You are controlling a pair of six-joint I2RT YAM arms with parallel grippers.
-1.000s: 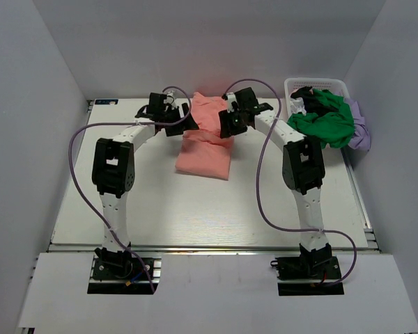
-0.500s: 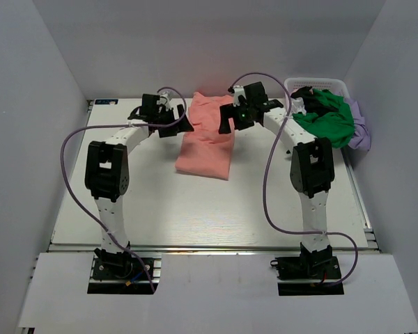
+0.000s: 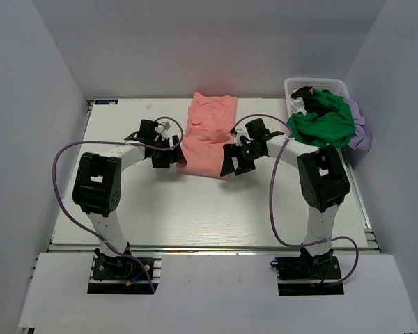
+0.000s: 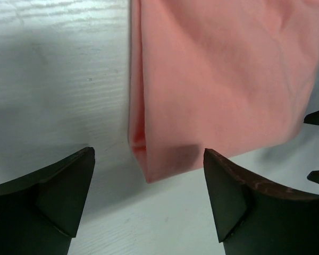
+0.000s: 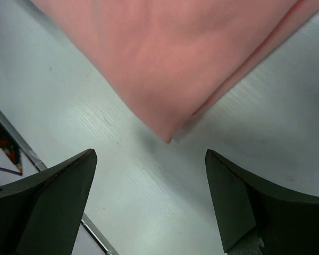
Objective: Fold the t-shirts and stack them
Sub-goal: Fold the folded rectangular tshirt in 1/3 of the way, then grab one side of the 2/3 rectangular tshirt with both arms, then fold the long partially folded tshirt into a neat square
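Note:
My right gripper will come down over the folded t-shirt's pointed near corner on the basket side and close, as it lies just ahead of its open fingers.
The salmon-pink t-shirt (image 3: 207,136) lies folded in a long strip on the table, running from the back edge toward the middle. My left gripper (image 3: 175,161) is open and empty at the strip's near left corner (image 4: 149,170), just above the table. My right gripper (image 3: 228,165) is open and empty at the near right corner (image 5: 167,135). The bright green t-shirt (image 3: 324,122) is heaped in the white basket (image 3: 292,87), with a dark shirt (image 3: 303,92) under it and a lilac one (image 3: 361,132) hanging over the right side.
The basket stands at the back right corner of the white table (image 3: 195,209). White walls close in the back and both sides. Purple cables loop from both arms over the table.
Both grippers have come from the middle of the pink t-shirt to its near corners. The shirt still lies stretched out toward the back.

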